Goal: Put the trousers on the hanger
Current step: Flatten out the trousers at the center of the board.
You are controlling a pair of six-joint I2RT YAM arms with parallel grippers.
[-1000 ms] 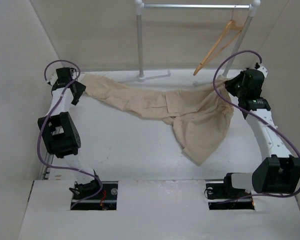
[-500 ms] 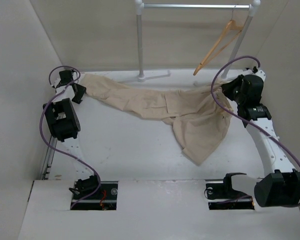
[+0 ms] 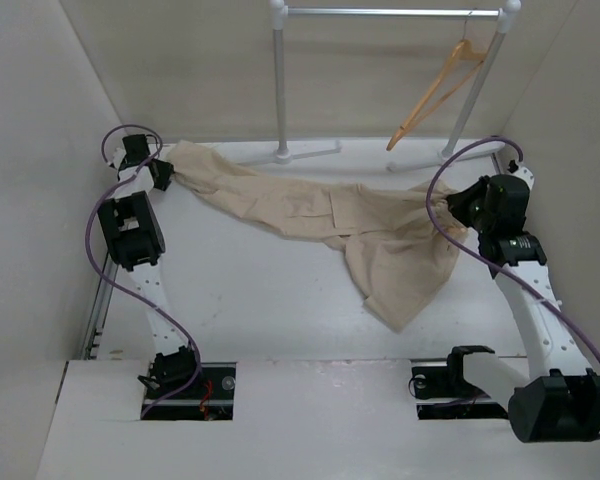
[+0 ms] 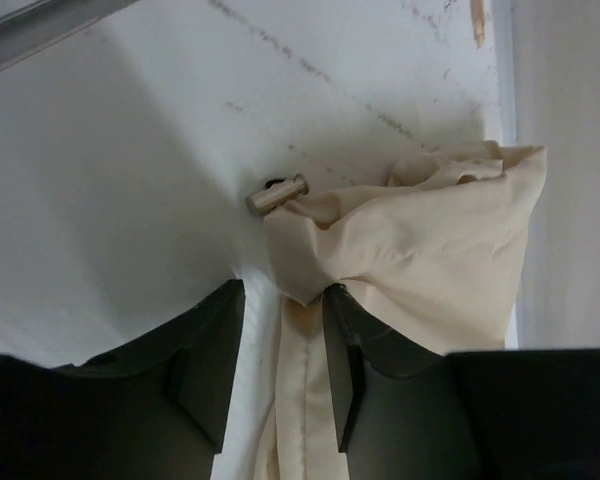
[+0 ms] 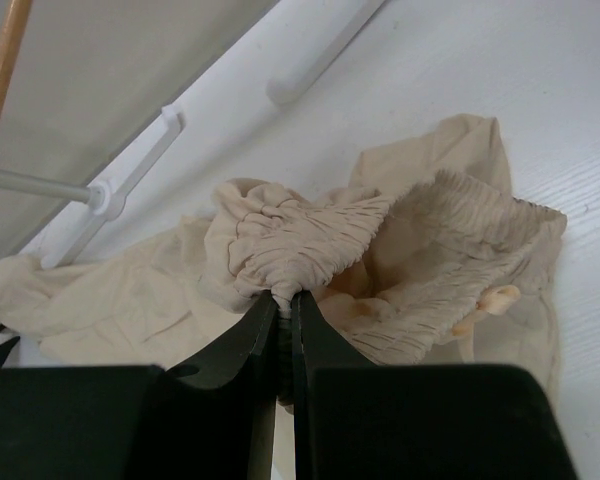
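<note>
The hanger-side bar foot is outward of my right gripper, so my right gripper will next move the waistband of the trousers outward and release it on the tabletop by that foot.
The beige trousers (image 3: 380, 235) lie spread across the table, one leg stretched to the far left corner. My left gripper (image 3: 161, 172) is at that leg's end. In the left wrist view its jaws (image 4: 278, 330) stand apart around the leg hem (image 4: 410, 250); the cloth touches only the right finger (image 4: 365, 350), and a cord toggle (image 4: 277, 192) lies just past it. My right gripper (image 3: 450, 206) is shut on the gathered elastic waistband (image 5: 310, 235), jaws pinched together (image 5: 285, 300). The orange wooden hanger (image 3: 435, 90) hangs on the rail at the back right, and its edge shows in the right wrist view (image 5: 2, 70).
A white-and-metal garment rail (image 3: 380, 12) stands at the back, with its left post (image 3: 280, 85) and foot (image 3: 305, 153) on the table. The foot also shows in the right wrist view (image 5: 325, 50). Walls close in on both sides.
My left arm has reached further to the far left corner, its gripper still at the leg end. My right gripper has drawn the waistband a little nearer.
</note>
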